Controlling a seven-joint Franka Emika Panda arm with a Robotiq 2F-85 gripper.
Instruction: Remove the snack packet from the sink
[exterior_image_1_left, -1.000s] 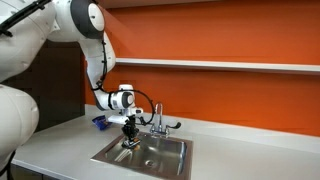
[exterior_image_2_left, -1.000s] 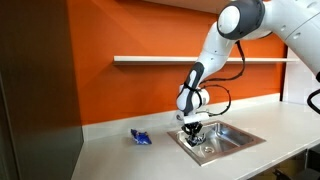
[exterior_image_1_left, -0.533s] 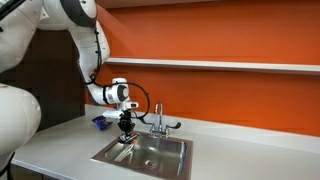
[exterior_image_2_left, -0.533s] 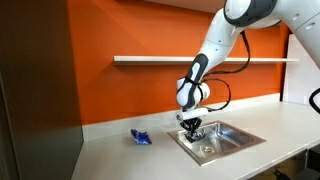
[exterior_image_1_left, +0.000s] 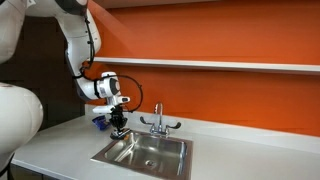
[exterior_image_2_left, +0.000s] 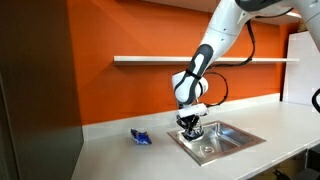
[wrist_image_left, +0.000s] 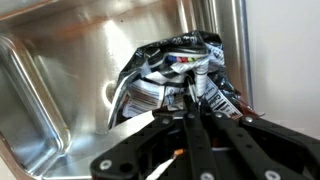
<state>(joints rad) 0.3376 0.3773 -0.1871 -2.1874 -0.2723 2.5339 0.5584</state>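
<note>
I should next move my gripper past the sink's edge toward the blue object's side and lower it over the bare white counter, because the packet (wrist_image_left: 175, 70) is still hanging above the sink.
My gripper (wrist_image_left: 190, 100) is shut on the snack packet (wrist_image_left: 175, 70), a crumpled dark foil packet with silvery patches and print. In the wrist view the packet hangs from the fingertips above the sink (wrist_image_left: 60, 70), near its corner wall. In both exterior views the gripper (exterior_image_1_left: 118, 127) (exterior_image_2_left: 189, 128) hovers over the edge of the stainless sink (exterior_image_1_left: 150, 155) (exterior_image_2_left: 225, 138), at the side nearest the blue object. The packet is only a small dark shape at the fingertips there.
A small bright blue object lies on the white counter beside the sink (exterior_image_1_left: 100, 121) (exterior_image_2_left: 141, 137). A chrome two-handle faucet (exterior_image_1_left: 158, 120) stands behind the basin. An orange wall with a white shelf (exterior_image_1_left: 220, 65) runs behind.
The gripper has risen out of the basin with the packet and moved sideways toward the sink's edge on the blue object's side.
</note>
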